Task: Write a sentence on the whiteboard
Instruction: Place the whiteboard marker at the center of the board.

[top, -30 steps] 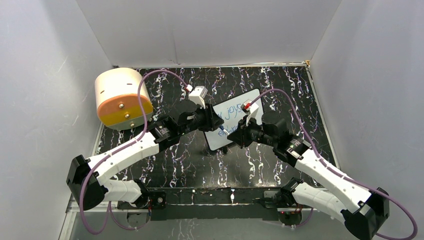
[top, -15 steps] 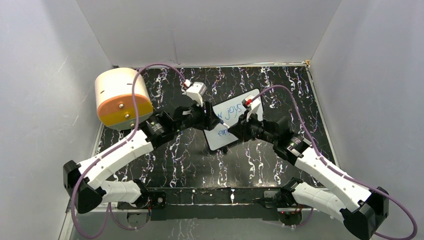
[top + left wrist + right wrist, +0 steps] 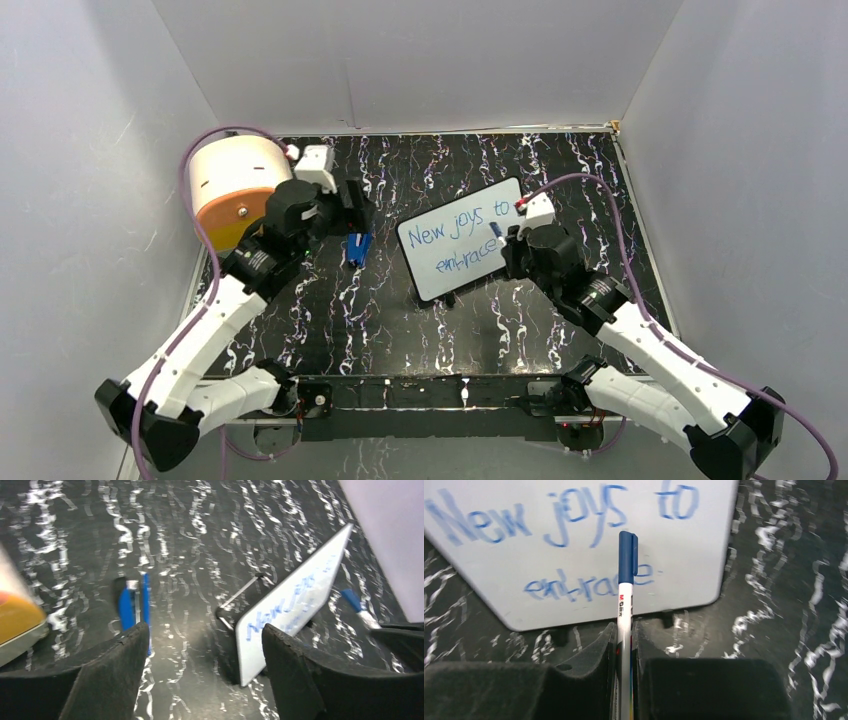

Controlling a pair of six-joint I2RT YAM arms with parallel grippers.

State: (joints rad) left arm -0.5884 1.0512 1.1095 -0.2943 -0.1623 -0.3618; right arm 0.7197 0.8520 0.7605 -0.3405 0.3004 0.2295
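Note:
My right gripper will go down toward the right in the top view to the tabletop beside the whiteboard next and let go of the marker, as the sentence (image 3: 455, 232) is written.
The whiteboard (image 3: 460, 252) lies tilted at mid-table, with the sentence (image 3: 455, 232) "New joys to embrace" on it in blue, in two lines. At the board's right edge my right gripper (image 3: 505, 245) is shut on a white marker (image 3: 625, 595); its blue cap hangs over the second line of the sentence (image 3: 564, 520). My left gripper (image 3: 350, 215) stands open and empty to the left of the board, above a small blue object (image 3: 357, 248). In the left wrist view, the whiteboard (image 3: 300, 595) shows beyond the wide-apart fingers of the left gripper (image 3: 202, 630).
A round white drum with an orange face (image 3: 230, 185) stands at the back left, close behind the left arm. Grey walls close the table (image 3: 380, 310) in on three sides. The blue object (image 3: 134, 607) lies just ahead of the left finger.
My left arm has drawn back left from the board and its gripper has opened. The right gripper has slid to the board's right edge with the marker. The whole sentence now shows.

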